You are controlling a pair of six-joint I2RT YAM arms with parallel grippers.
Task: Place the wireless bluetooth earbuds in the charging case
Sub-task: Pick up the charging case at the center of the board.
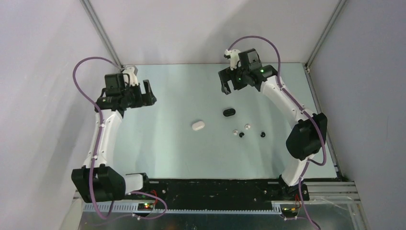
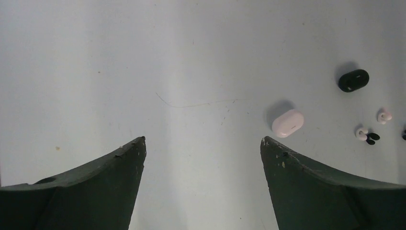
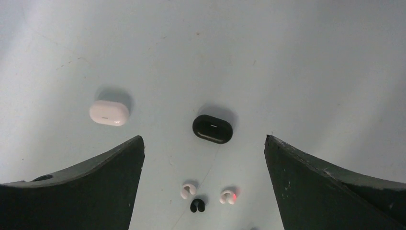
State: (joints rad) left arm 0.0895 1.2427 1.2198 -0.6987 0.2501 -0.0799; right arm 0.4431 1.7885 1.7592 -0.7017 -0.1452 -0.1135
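Observation:
My right gripper swings back and down next, turning astride the white case's end, since the case lies crosswise below it, left in the top view.
A closed white pill-shaped case [image 1: 198, 125] and a closed black case [image 1: 229, 112] lie mid-table. Two white earbuds [image 1: 235, 132] [image 1: 247, 126] and two black earbuds [image 1: 242, 135] [image 1: 263, 134] lie loose just right of the cases. My left gripper [image 1: 148, 93] hovers open and empty at the far left; its view shows the white case [image 2: 287, 123], the black case [image 2: 353, 80] and the buds [image 2: 361, 132] to its right. My right gripper [image 1: 226, 84] hovers open and empty behind the black case [image 3: 212, 129], with a white bud [image 3: 188, 189] and a black bud [image 3: 197, 205] beyond.
The pale table [image 1: 167, 153] is walled by white panels on the left, back and right. A black base strip [image 1: 210, 187] with both arm mounts runs along the near edge.

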